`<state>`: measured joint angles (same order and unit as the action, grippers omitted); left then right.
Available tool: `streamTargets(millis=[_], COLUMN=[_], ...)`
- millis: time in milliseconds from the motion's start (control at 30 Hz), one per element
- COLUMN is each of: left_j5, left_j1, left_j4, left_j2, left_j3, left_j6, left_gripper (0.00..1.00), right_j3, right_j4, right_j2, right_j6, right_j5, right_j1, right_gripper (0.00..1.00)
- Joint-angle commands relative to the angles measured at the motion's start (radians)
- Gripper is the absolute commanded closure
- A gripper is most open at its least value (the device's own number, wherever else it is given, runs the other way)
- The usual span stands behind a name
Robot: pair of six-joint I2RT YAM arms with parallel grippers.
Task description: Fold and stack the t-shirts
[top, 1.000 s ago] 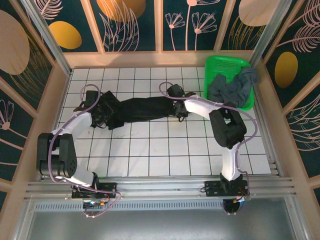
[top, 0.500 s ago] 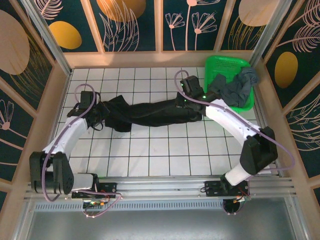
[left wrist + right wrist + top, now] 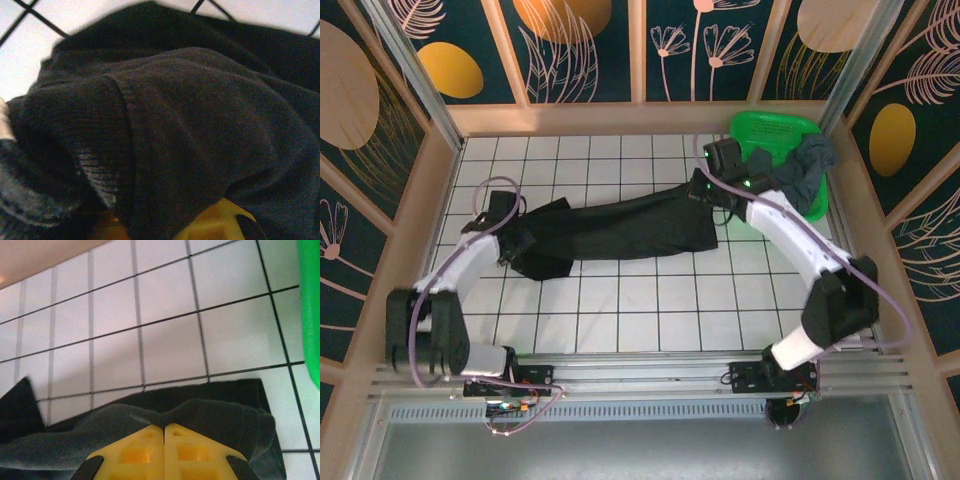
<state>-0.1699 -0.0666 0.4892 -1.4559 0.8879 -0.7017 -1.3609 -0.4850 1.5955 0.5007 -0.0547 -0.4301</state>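
Observation:
The robot's right gripper should carry the held fold outward and down onto the lower layer's far edge and release the cloth, since that edge shows just outward of the fold.
The black t-shirt lies stretched across the middle of the tiled table, held at both ends. My left gripper is shut on its left end; in the left wrist view the black cloth covers almost everything and a yellow finger shows under it. My right gripper is shut on the shirt's right end, its yellow fingertips pressed together with a black fold bunched over them. The dark slate grey t-shirt lies crumpled in the green basket.
The green basket stands at the back right corner, close to my right gripper; its wall is at the right edge of the right wrist view. Wooden walls enclose the white tiled table.
My right gripper has pulled the shirt's right end to the right and back, toward the basket. The shirt has gone from a bunched rope to a wider, flatter band. The left arm shifted slightly.

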Motion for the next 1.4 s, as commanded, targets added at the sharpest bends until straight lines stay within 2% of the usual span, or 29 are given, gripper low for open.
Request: streamTargets(millis=[0, 67, 133, 167, 200, 233, 267, 333, 400, 600, 700, 833, 1000, 1133, 1200, 1333, 1367], left_j5=[-0.074, -0.101, -0.116, -0.109, -0.097, -0.087, -0.083, -0.070, -0.033, 0.079, 0.055, 0.014, 0.009, 0.017, 0.029, 0.065, 0.070], left_j1=[0.001, 0.001, 0.001, 0.001, 0.001, 0.001, 0.001, 0.001, 0.001, 0.001, 0.001, 0.008, 0.028, 0.028, 0.028, 0.028, 0.028], left_j4=[-0.036, -0.032, -0.015, -0.005, 0.000, 0.002, 0.004, 0.011, 0.003, -0.035, -0.031, -0.035, -0.058, -0.101, -0.121, -0.153, -0.151], left_j2=[-0.129, -0.198, -0.246, -0.251, -0.251, -0.248, -0.231, -0.177, -0.116, -0.026, -0.077, -0.165, -0.300, -0.358, -0.373, -0.380, -0.378], left_j3=[0.155, 0.225, 0.284, 0.308, 0.317, 0.314, 0.301, 0.249, 0.175, -0.006, 0.005, 0.051, 0.080, 0.079, 0.079, 0.108, 0.113], left_j6=[0.092, 0.116, 0.126, 0.128, 0.127, 0.120, 0.113, 0.106, 0.103, 0.091, 0.093, 0.112, 0.131, 0.131, 0.128, 0.121, 0.120], left_gripper=[0.98, 0.98, 0.93, 0.84, 0.65, 0.41, 0.32, 0.28, 0.28, 0.28, 0.25, 0.21, 0.22, 0.31, 0.43, 0.86, 0.92], right_j3=[-0.160, -0.237, -0.328, -0.393, -0.453, -0.515, -0.533, -0.503, -0.402, -0.024, 0.110, 0.178, 0.149, 0.168, 0.176, 0.192, 0.188], right_j4=[0.065, 0.065, 0.033, -0.013, -0.055, -0.110, -0.131, -0.130, -0.104, -0.026, 0.006, 0.029, -0.030, -0.035, -0.039, -0.007, -0.002], right_j2=[0.176, 0.274, 0.368, 0.420, 0.461, 0.500, 0.505, 0.468, 0.392, 0.181, 0.132, 0.122, 0.205, 0.232, 0.240, 0.257, 0.269], right_j6=[0.074, 0.110, 0.136, 0.142, 0.137, 0.119, 0.100, 0.058, 0.028, 0.045, 0.054, 0.022, 0.012, 0.025, 0.032, 0.041, 0.046], right_j5=[-0.006, -0.009, 0.015, 0.032, 0.060, 0.061, 0.045, -0.003, -0.035, -0.041, -0.024, -0.036, -0.089, -0.090, -0.084, -0.047, -0.036], right_j1=[0.062, 0.098, 0.136, 0.153, 0.163, 0.164, 0.158, 0.136, 0.107, 0.052, 0.050, 0.055, 0.068, 0.067, 0.062, 0.049, 0.045], right_gripper=[1.00, 1.00, 1.00, 1.00, 0.90, 0.73, 0.60, 0.44, 0.37, 0.36, 0.36, 0.33, 0.33, 0.33, 0.33, 0.38, 0.42])
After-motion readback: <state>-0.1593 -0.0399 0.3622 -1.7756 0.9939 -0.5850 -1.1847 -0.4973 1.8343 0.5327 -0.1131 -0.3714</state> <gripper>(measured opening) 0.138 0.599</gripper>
